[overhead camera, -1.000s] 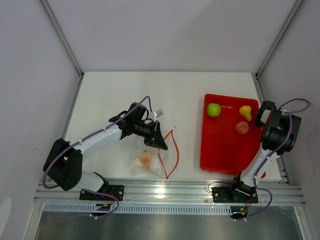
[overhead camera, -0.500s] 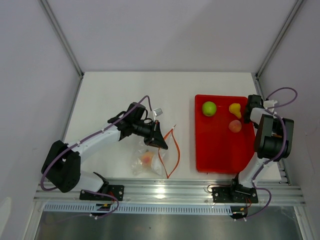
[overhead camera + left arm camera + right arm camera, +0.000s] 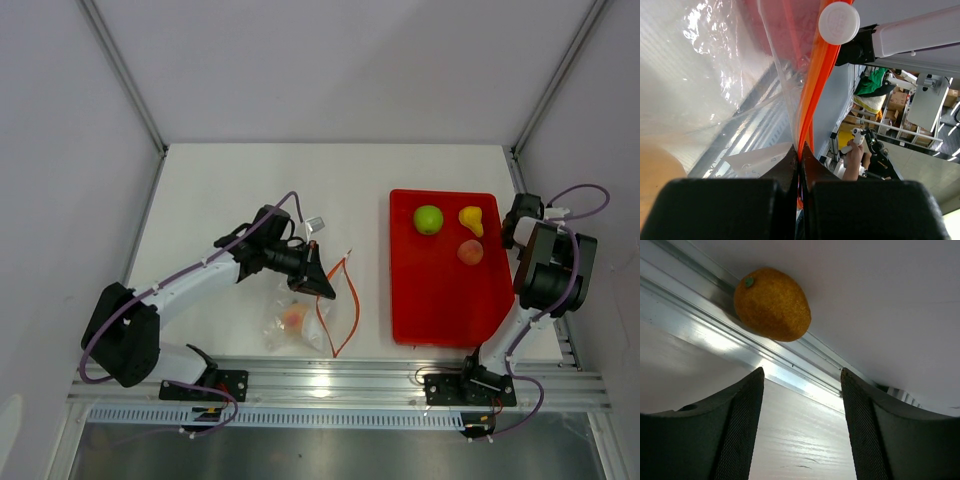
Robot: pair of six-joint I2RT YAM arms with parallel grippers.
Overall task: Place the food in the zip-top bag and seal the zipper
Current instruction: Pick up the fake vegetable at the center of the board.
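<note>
The brownish fruit (image 3: 772,305) is still beyond my fingers, so next my right gripper first shifts toward the wall and its bar, fingers spreading wider to get around it.
My left gripper (image 3: 318,281) is shut on the orange-red zipper (image 3: 347,296) and holds one edge of the clear zip-top bag (image 3: 283,325) up off the table. In the left wrist view its jaws (image 3: 800,150) pinch the zipper (image 3: 812,90), with the bag film (image 3: 715,75) to the left. One orange-pink fruit (image 3: 293,317) lies in the bag. A green apple (image 3: 428,219), a yellow pear (image 3: 471,220) and a pink-orange fruit (image 3: 470,252) lie in the red tray (image 3: 440,300). My right gripper (image 3: 800,372) is open and empty, facing a brownish fruit (image 3: 772,303) against a rail.
The right arm's wrist (image 3: 526,214) sits just off the tray's far right corner, close to the right wall and its aluminium rail (image 3: 700,335). The enclosure walls close in the table at the back and both sides. The metal base rail (image 3: 330,378) runs along the near edge.
The red tray has slid a little to the left with its fruits. My right wrist has stayed by the tray's right edge. The left gripper and bag have stayed put.
</note>
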